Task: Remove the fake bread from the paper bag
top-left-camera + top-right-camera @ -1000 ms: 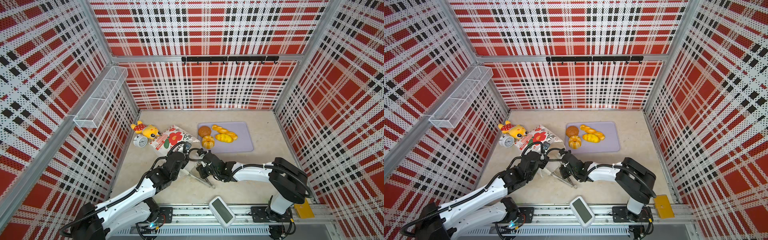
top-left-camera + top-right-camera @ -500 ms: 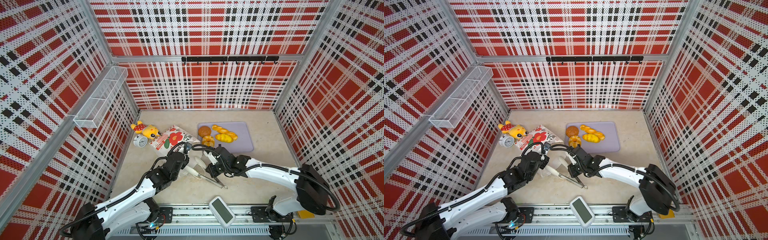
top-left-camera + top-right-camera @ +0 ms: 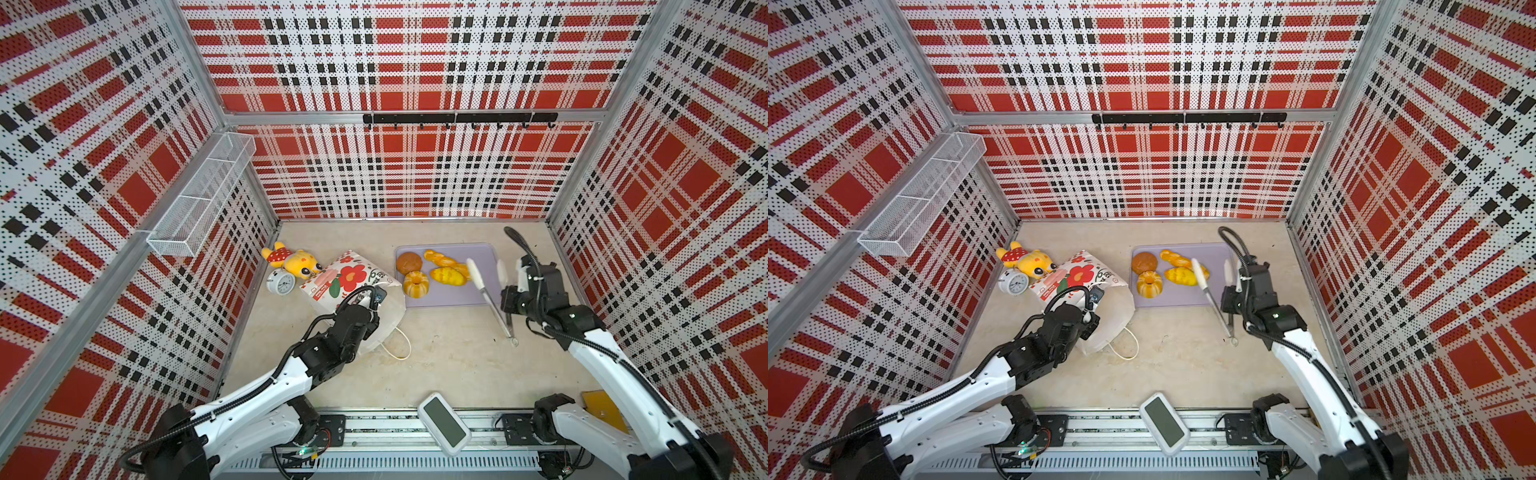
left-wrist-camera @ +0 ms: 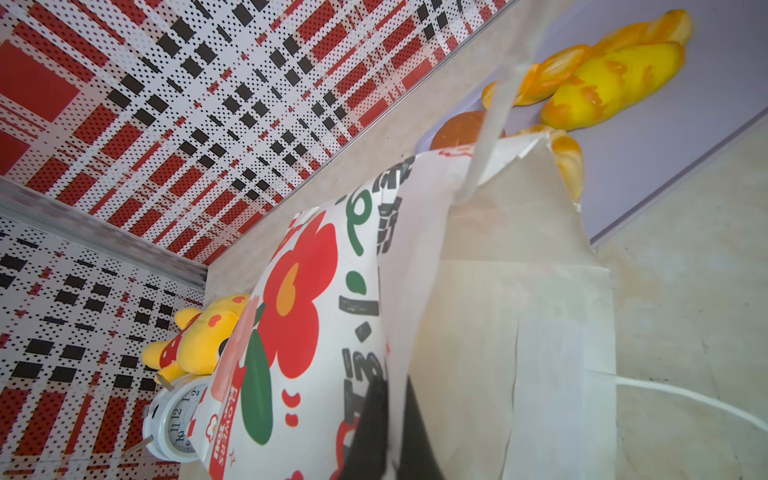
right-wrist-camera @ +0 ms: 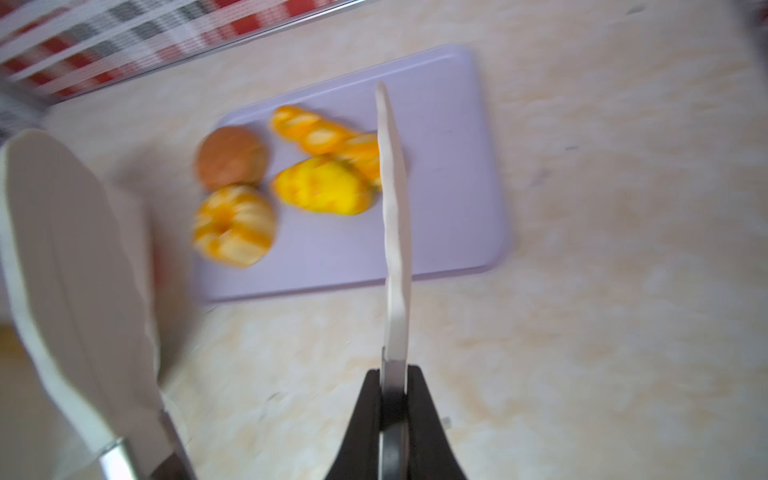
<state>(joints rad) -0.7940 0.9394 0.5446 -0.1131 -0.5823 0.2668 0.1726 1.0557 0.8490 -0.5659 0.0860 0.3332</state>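
Observation:
Bare tabletop (image 5: 564,180) beside the purple tray is below my right gripper. My right gripper needs to swing toward its nearest side, lower the tongs (image 5: 395,249) and let go of them.
The white paper bag (image 3: 353,282) (image 3: 1077,274) with red flowers lies on its side, mouth toward the front. My left gripper (image 3: 372,298) (image 4: 392,399) is shut on the bag's (image 4: 498,332) mouth edge. On the purple tray (image 3: 457,297) lie fake bread pieces: a brown bun (image 3: 409,262), a ring cake (image 3: 415,284), a twisted stick (image 3: 439,258) and a yellow loaf (image 3: 449,275). My right gripper (image 3: 508,302) (image 5: 394,374) is shut on one arm of white-tipped tongs (image 3: 490,299) (image 5: 395,249). The tongs gape empty above the tray's right part.
A yellow plush toy (image 3: 297,259) and a white alarm clock (image 3: 281,282) sit behind the bag by the left wall. A wire basket (image 3: 199,199) hangs on that wall, a hook rail (image 3: 457,118) on the back wall. A white device (image 3: 442,424) lies at the front edge.
My right arm has swung the tongs from the bag's mouth rightward to the tray's right side. The left gripper keeps its hold on the bag.

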